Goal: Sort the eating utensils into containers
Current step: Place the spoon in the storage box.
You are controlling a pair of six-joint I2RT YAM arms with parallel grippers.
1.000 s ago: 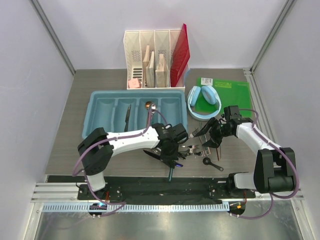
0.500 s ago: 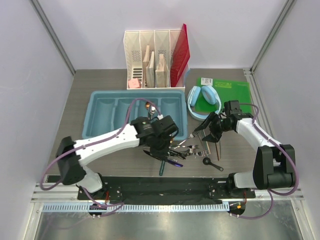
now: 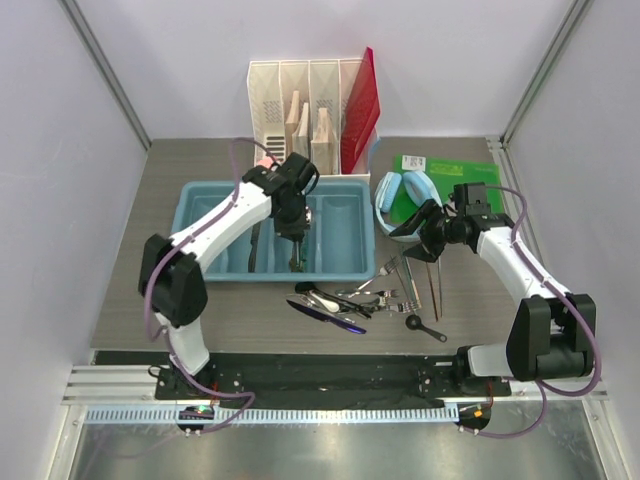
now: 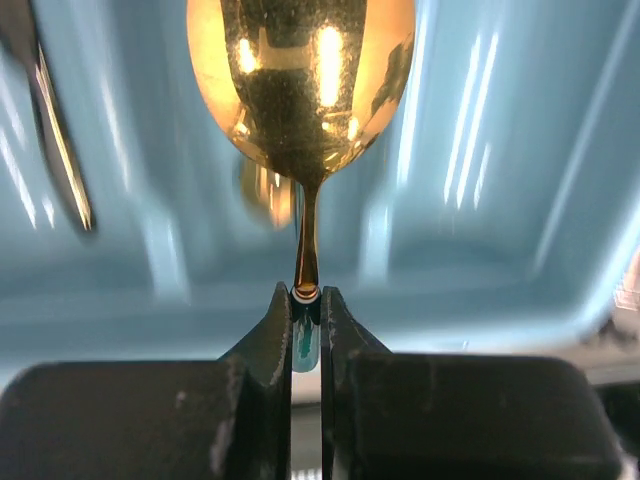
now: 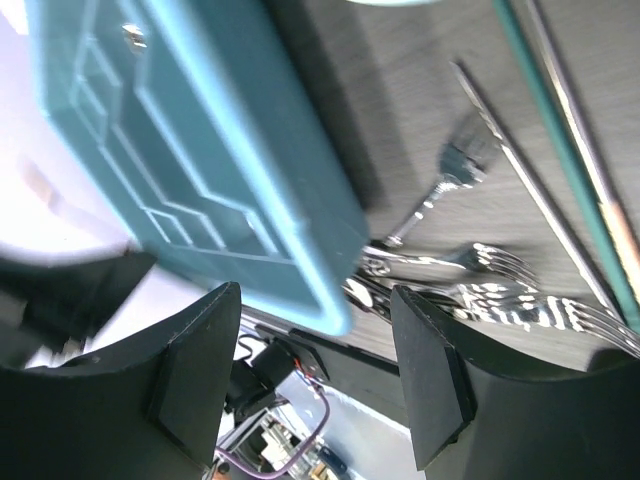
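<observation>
Another gold spoon lies in the middle compartment [image 3: 295, 249] [image 4: 272, 196]. My left gripper needs to lower the gold spoon it is holding into there and then let go of the middle of its handle.
My left gripper [image 3: 292, 228] [image 4: 305, 300] is shut on the middle of the handle of a gold spoon [image 4: 300, 80] [image 3: 297, 258]. The spoon hangs over a middle compartment of the light blue tray [image 3: 187, 212] [image 4: 520, 200]. In the tray lie a dark knife [image 3: 255, 243] [image 4: 52, 150] and another gold spoon [image 4: 266, 190], which looks blurred. Right of the tray, my right gripper [image 3: 418, 236] [image 5: 315, 290] hovers open and holds nothing. Below it, loose forks [image 3: 392, 291] [image 5: 480, 270], chopsticks [image 3: 435, 288] [image 5: 570, 130], a blue-handled knife [image 3: 326, 311] and a small dark spoon [image 3: 426, 328] lie on the table.
A white slotted organizer [image 3: 300, 115] and a red folder [image 3: 358, 105] stand behind the tray. Light blue headphones [image 3: 410, 200] rest on a green book [image 3: 455, 185], close behind my right gripper. In the right wrist view the tray's corner [image 5: 210, 160] is near.
My left arm has carried the spoon from the pile at the front back over the tray. My right gripper has drawn back a little toward the headphones, still open.
</observation>
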